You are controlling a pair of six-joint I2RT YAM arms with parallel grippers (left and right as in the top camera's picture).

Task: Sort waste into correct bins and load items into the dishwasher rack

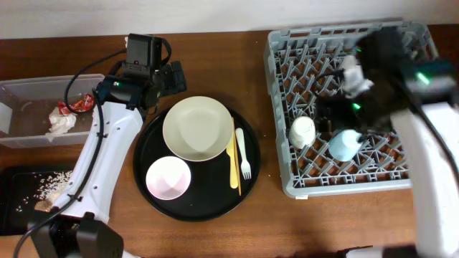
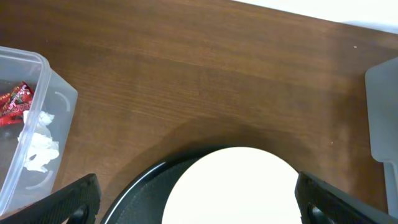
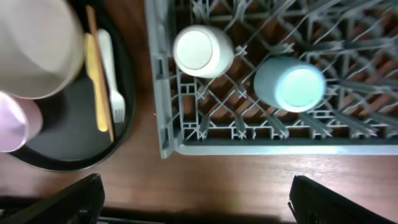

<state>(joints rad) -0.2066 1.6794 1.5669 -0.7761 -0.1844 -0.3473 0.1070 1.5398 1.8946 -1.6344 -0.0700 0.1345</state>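
My right gripper should next move from over the rack toward the tray and go down onto the cream plate's uncovered rim facing the rack.
My left gripper [image 1: 174, 77] [image 2: 198, 202] is open and empty above the far edge of the cream plate [image 1: 197, 127] [image 2: 236, 186]. The pinkish bowl [image 1: 168, 178], white fork [image 1: 243, 154] and yellow utensil [image 1: 232, 161] lie beside the plate. My right gripper [image 1: 341, 107] [image 3: 196, 199] is open and empty, high over the grey rack [image 1: 287, 57] [image 3: 249, 148]. A cream cup [image 1: 303, 130] [image 3: 202, 51] and a blue cup [image 1: 344, 145] [image 3: 292, 84] stand upside down in the rack. Tissue [image 1: 61, 123] and red wrapper [image 1: 80, 104] lie in the clear tub [image 1: 29, 86]. Rice [image 1: 54, 185] lies in the black tray [image 1: 11, 215].
The plate, bowl, fork and utensil rest on a large round black tray [image 1: 215, 204] between the tub and the rack. A small brown lump [image 1: 43, 206] lies by the rice. The rack's corner [image 2: 382, 112] shows at the right of the left wrist view.
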